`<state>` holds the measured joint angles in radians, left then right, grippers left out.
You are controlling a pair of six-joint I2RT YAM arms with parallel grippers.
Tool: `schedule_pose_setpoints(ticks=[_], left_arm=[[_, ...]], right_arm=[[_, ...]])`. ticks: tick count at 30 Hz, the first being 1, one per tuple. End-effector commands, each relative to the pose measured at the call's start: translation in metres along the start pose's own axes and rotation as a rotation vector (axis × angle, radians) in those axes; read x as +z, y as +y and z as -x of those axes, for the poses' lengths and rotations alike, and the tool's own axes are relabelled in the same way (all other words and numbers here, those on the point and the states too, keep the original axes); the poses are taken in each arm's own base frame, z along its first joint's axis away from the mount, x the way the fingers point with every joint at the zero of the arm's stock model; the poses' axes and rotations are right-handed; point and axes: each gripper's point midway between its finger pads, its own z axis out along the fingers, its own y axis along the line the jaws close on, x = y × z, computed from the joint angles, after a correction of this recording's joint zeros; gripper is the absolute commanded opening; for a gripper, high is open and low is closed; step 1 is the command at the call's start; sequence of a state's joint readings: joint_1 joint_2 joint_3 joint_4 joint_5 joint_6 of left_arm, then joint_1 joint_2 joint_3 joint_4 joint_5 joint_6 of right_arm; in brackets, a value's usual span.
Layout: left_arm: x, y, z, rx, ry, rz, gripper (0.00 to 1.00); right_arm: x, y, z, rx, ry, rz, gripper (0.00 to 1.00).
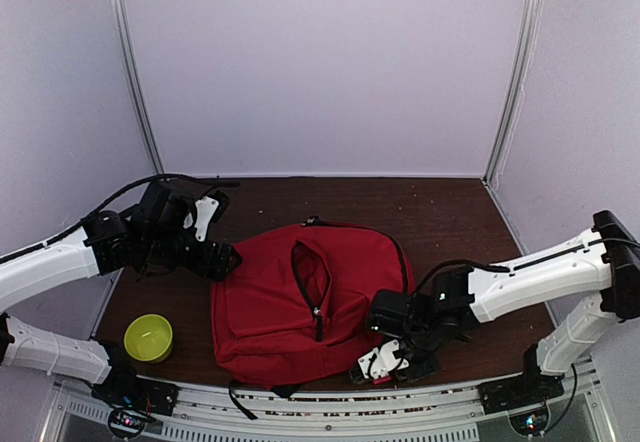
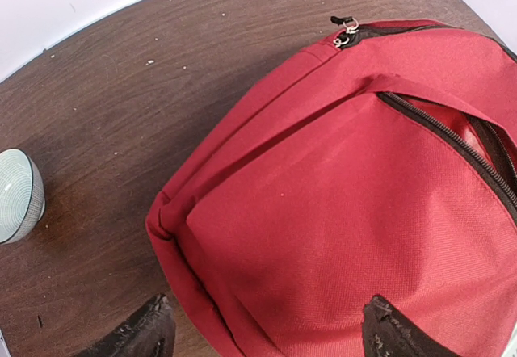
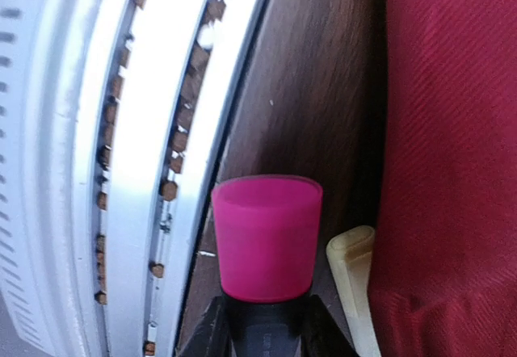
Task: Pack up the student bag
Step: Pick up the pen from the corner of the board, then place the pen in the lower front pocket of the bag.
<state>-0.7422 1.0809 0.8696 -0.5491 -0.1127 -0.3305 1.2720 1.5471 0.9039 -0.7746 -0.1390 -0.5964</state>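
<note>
I will next lift the capped stick outward over the bag with my right gripper, and then I will lower the stick into the front zip pocket [image 1: 312,275].
The student bag [image 1: 300,302], a large red backpack, lies flat in the middle of the table with its front zip pocket gaping. My left gripper [image 1: 225,260] hovers over the bag's far left corner; in the left wrist view it [image 2: 266,337] is open, its fingertips [image 2: 149,331] astride the red fabric [image 2: 347,212] without touching it. My right gripper [image 1: 385,362] sits at the bag's near right corner. In the right wrist view it [image 3: 266,337] is shut on a black stick with a magenta cap [image 3: 266,236].
A lime green bowl [image 1: 148,338] stands near the front left; another, pale blue one shows in the left wrist view [image 2: 16,195]. A cream plastic piece [image 3: 355,284] lies between the capped stick and the bag [image 3: 452,171]. The metal front rail [image 3: 121,131] runs close by.
</note>
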Motion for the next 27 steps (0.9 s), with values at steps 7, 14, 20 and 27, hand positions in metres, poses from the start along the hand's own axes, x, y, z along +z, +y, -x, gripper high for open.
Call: schedule_pose_setpoints(ticks=[7,14,20,27], left_arm=[[-0.001,0.003,0.0,0.005,-0.014,0.013,0.82],[-0.006,0.007,-0.004,-0.012,-0.018,0.023,0.82],[-0.005,0.007,-0.011,-0.034,-0.022,0.019,0.82],[-0.006,0.007,-0.013,-0.037,-0.02,0.017,0.82]], right_arm=[[-0.106,0.011,0.084,-0.031,-0.529,0.055,0.12],[-0.222,-0.075,0.158,0.309,-1.123,-0.042,0.09],[-0.225,-0.194,0.141,0.957,-1.174,-0.271,0.07],[-0.183,-0.233,0.119,1.218,-1.095,-0.365,0.05]])
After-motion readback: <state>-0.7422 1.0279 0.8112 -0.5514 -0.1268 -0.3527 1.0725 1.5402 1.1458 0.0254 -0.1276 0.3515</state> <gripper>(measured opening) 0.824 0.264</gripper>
